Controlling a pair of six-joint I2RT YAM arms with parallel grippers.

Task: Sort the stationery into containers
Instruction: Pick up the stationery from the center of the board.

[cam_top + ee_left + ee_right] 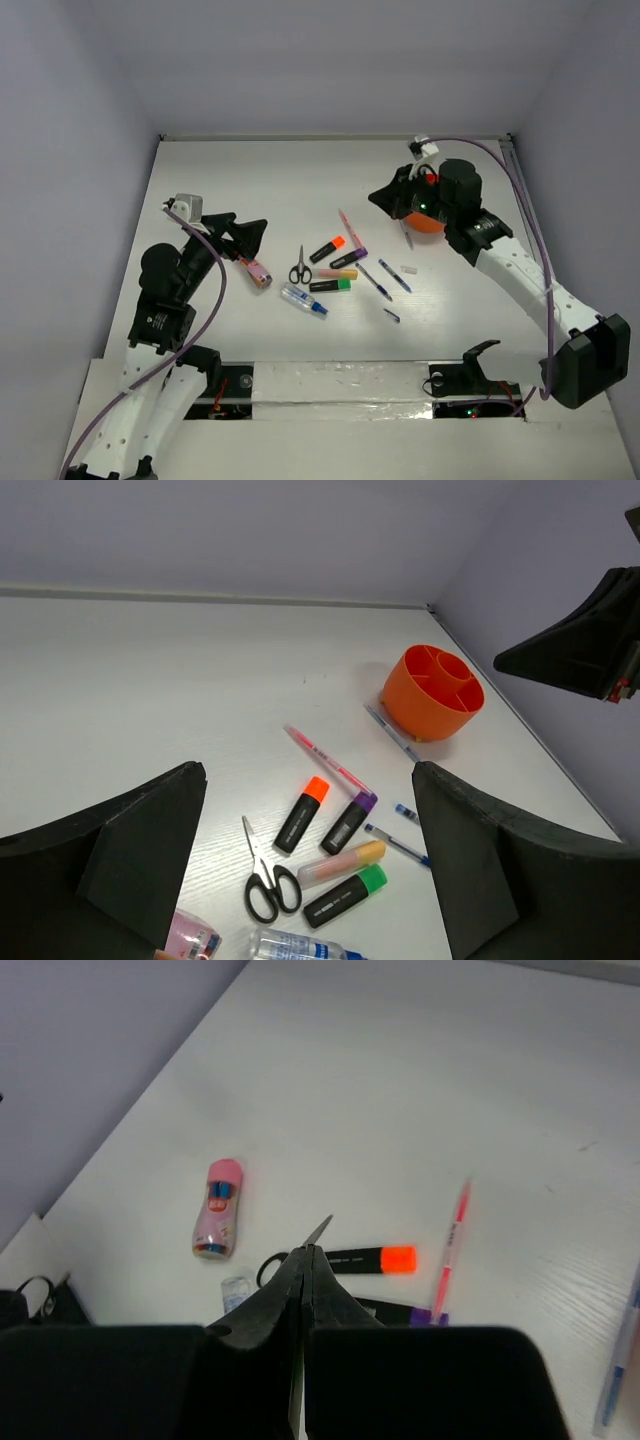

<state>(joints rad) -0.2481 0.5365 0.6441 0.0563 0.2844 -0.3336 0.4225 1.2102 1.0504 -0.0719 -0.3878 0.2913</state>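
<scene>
My right gripper swings to the left in the top view next, opens and comes down over the pink-capped piece's cap (246, 263) (225, 1171), since clear tabletop surrounds that cap.
The stationery lies in a loose cluster mid-table: scissors (300, 267), orange (328, 248), purple (348, 258), yellow-pink (338, 273) and green (330, 285) highlighters, a white-blue tube (304, 300), a pink-capped piece (259, 272), a pink pen (347, 225) and blue pens (373, 281). The orange cup (428, 223) stands at the right, partly hidden by my right gripper (385, 198), which is shut and empty above the table beside it. My left gripper (240, 238) is open and empty, left of the cluster. The left wrist view shows the cup's compartments (432, 692) and the scissors (262, 875) between the fingers (130, 870).
A blue pen (392, 734) lies against the cup's left side. A small white piece (408, 269) and a short blue piece (391, 315) lie right of the cluster. White walls enclose the table on three sides. The right wrist view shows the pink-capped piece (218, 1208) apart at the left.
</scene>
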